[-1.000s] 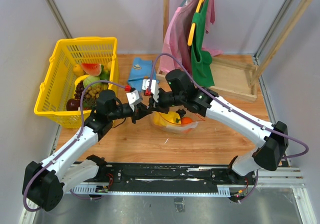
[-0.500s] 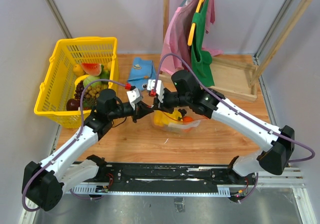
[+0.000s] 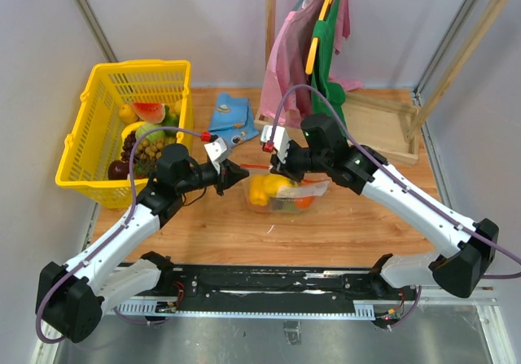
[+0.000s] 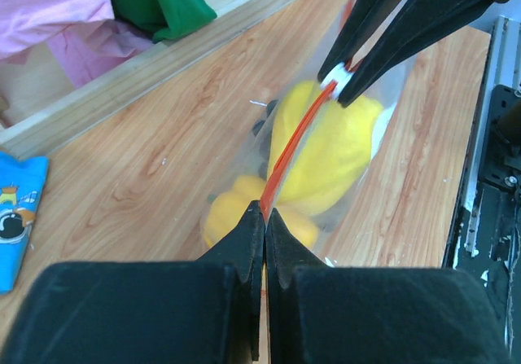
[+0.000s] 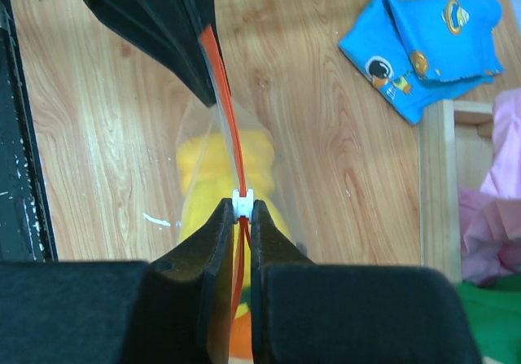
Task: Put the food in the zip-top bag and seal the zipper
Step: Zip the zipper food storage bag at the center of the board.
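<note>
The zipper's still-open end [image 3: 322, 183] lies to the right in the top view, so next I need to pull the slider in my right gripper to that end, lower it and let go.
The clear zip-top bag [image 3: 283, 195] hangs over the wooden table between both grippers, with yellow food [image 4: 334, 152] and an orange piece [image 5: 240, 339] inside. My left gripper [image 4: 264, 209] is shut on the left end of the red zipper [image 4: 289, 148]. My right gripper [image 5: 242, 203] is shut on the zipper's white slider [image 5: 242, 195], partway along the strip. In the top view the left gripper [image 3: 242, 174] and right gripper [image 3: 286, 173] stand a short way apart. More food, including a watermelon slice [image 3: 148, 110] and grapes [image 3: 130, 146], lies in the yellow basket [image 3: 85, 103].
A blue folded cloth [image 3: 230, 113] lies behind the bag. A wooden clothes rack with pink and green garments [image 3: 326, 63] stands at the back right on its base [image 3: 383, 128]. The black rail [image 3: 269, 287] runs along the near edge.
My right gripper has slid to the right along the zipper with the slider, away from the left gripper. The left gripper has kept its hold and place.
</note>
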Tool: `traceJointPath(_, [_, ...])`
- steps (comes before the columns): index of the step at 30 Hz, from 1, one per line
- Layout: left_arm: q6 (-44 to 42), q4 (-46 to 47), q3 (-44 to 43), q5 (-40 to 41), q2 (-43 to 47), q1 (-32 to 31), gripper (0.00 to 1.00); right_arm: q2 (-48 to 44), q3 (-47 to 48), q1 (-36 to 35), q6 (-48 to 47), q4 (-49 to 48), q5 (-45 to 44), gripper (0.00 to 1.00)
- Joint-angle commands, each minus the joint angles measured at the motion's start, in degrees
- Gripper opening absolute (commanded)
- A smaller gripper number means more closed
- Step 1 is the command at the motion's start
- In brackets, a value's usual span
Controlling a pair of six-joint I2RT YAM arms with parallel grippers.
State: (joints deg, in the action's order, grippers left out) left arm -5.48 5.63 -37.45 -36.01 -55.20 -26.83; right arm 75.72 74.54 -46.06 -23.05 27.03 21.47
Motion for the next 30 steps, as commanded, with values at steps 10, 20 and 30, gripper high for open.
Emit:
traceJointPath(10, [4.0, -1.5, -0.6, 10.5, 0.8, 0.5, 0.0, -5.7, -2.0, 4.4, -1.4, 6.7, -9.4, 0.01])
traceJointPath(20, [5.3, -3.5, 0.6, 14.4, 3.7, 0.6, 0.0, -7.7, -2.4, 7.7, -0.2, 10.4, -11.1, 0.01])
traceJointPath(30, [6.5, -6.4, 0.7, 17.6, 5.4, 0.6, 0.0, -9.2, -3.2, 9.9, 2.6, 13.1, -14.9, 0.01])
